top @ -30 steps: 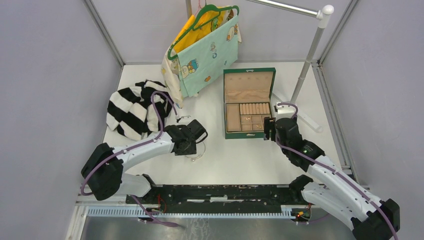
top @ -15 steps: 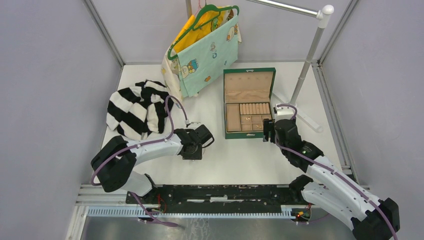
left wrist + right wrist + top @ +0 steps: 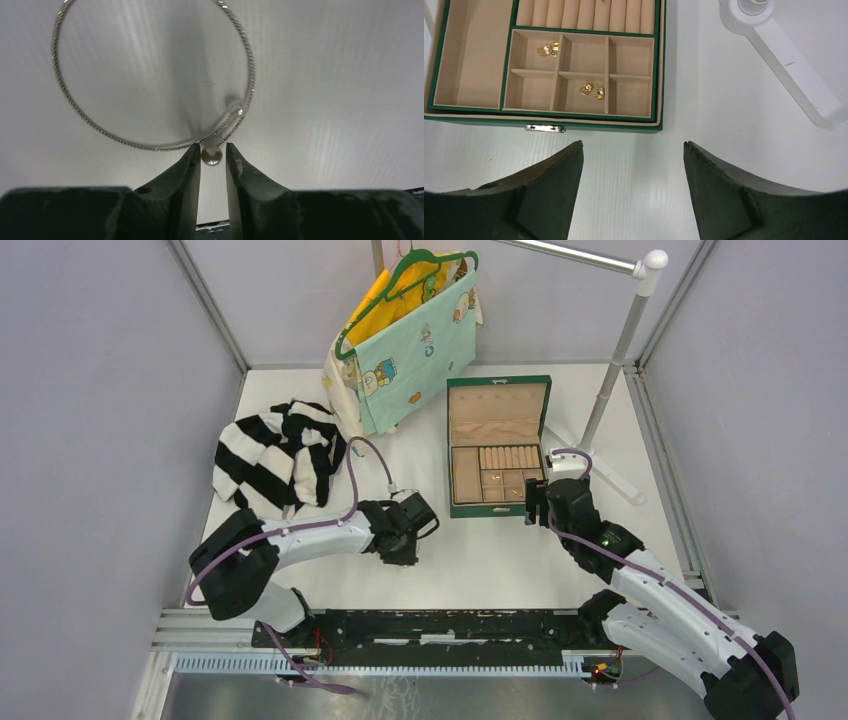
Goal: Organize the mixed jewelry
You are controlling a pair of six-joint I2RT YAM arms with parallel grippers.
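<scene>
The bangle [image 3: 150, 147] is outside the box, so my right gripper should move back and to the left in the top view and down onto the bangle's outer pearl.
A thin silver bangle [image 3: 150, 147] with two pearl ends lies on the white table in the left wrist view. My left gripper [image 3: 213, 146] is low over it, jaws narrowed around one pearl [image 3: 211, 156]; the left finger touches it and a sliver of gap shows on the right. From above, the left gripper [image 3: 425, 523] hides the bangle. The green jewelry box [image 3: 498, 445] stands open, with gold pieces [image 3: 548, 49] and a second gold pair [image 3: 591, 91] in its small tan compartments. My right gripper [image 3: 633, 143] hangs open just before the box's front edge [image 3: 589, 122], holding nothing.
A black-and-white striped garment [image 3: 275, 455] lies at the back left. Children's clothes on a green hanger [image 3: 410, 340] hang from a rack behind the box. The rack's pole [image 3: 615, 360] and white foot [image 3: 794, 65] stand right of the box.
My left gripper has moved right along the table and its jaws have narrowed around the bangle's pearl. The right arm has stayed still.
</scene>
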